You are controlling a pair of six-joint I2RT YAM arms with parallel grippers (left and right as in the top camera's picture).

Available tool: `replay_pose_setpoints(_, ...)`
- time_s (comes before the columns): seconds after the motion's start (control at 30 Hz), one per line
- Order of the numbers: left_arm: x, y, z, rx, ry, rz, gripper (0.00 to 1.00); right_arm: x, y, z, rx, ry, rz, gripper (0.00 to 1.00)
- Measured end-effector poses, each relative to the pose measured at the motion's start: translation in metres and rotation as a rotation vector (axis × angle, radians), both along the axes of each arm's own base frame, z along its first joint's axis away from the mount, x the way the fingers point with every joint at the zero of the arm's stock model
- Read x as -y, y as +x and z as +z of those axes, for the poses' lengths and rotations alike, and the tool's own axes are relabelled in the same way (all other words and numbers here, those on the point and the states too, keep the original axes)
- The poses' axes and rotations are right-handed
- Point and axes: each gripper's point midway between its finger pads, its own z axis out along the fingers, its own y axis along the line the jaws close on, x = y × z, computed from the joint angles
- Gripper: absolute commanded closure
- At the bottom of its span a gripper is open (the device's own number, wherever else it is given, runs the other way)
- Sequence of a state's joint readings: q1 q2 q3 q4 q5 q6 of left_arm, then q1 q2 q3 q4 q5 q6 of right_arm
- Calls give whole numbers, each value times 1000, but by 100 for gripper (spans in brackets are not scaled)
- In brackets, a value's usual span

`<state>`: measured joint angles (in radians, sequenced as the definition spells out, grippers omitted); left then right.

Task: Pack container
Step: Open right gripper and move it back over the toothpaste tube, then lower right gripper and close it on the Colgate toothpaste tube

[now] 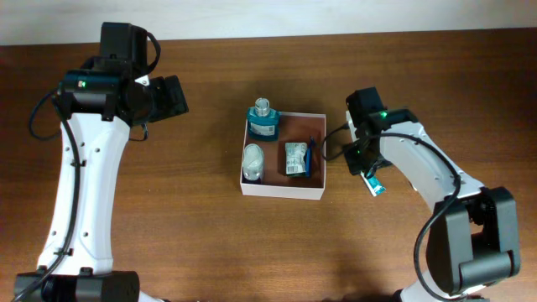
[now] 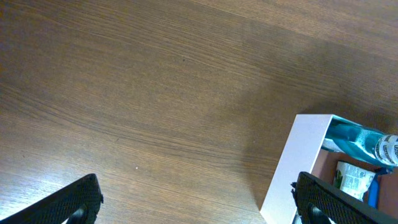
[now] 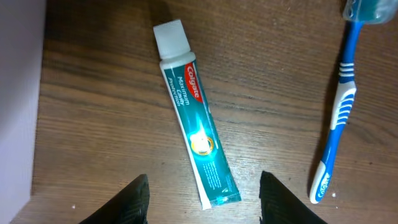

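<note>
The teal toothpaste tube's tail (image 1: 374, 186) (image 3: 217, 187) is already in line with the gap between my right gripper's fingers, so I should move that gripper down onto it next, with one finger on each side.
The container (image 1: 284, 192) is a shallow white-walled box with a reddish-brown inside, at the table's middle. It holds a teal bottle (image 1: 263, 120), a white round jar (image 1: 252, 162), a small printed packet (image 1: 295, 158) and a blue item (image 1: 312, 153). My right gripper (image 3: 202, 208) is open and empty, just above the tail of a teal toothpaste tube (image 3: 193, 118) lying on the table right of the container's wall (image 3: 18, 93). My left gripper (image 2: 199, 205) is open and empty over bare table left of the container (image 2: 292, 162). The teal bottle (image 2: 360, 140) also shows in that view.
A blue and white toothbrush (image 3: 339, 118) lies on the table beside the toothpaste, on the side away from the container. In the overhead view the toothpaste's end (image 1: 375, 184) shows under the right arm (image 1: 419, 164). The left arm (image 1: 84, 168) stands at the far left.
</note>
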<state>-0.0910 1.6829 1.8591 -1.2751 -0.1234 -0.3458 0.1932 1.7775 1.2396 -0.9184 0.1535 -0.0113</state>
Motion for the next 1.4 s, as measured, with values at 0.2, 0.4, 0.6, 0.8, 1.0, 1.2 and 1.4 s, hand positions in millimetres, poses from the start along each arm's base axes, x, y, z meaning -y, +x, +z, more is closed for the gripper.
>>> replay_pose_setpoints(0.2,0,0,0,0,0,0,1,8,4,-7,16,16,-5,51)
replay_pose_setpoints(0.4,0,0,0,0,0,0,1,4,3,-15,13,76,39,51)
replay_pose_setpoints(0.6,0,0,0,0,0,0,1,0,6,-18,26,89,89,51)
replay_pose_setpoints(0.8,0,0,0,0,0,0,1,0,4,-31,39,89,124,51)
replay_pose_setpoints(1.0,0,0,0,0,0,0,1,0,-1,-46,46,89,144,56)
replay_pose_setpoints(1.2,0,0,0,0,0,0,1,1,-3,-48,41,87,152,59)
replay_pose_setpoints(1.4,0,0,0,0,0,0,1,0,-1,-47,52,88,154,58)
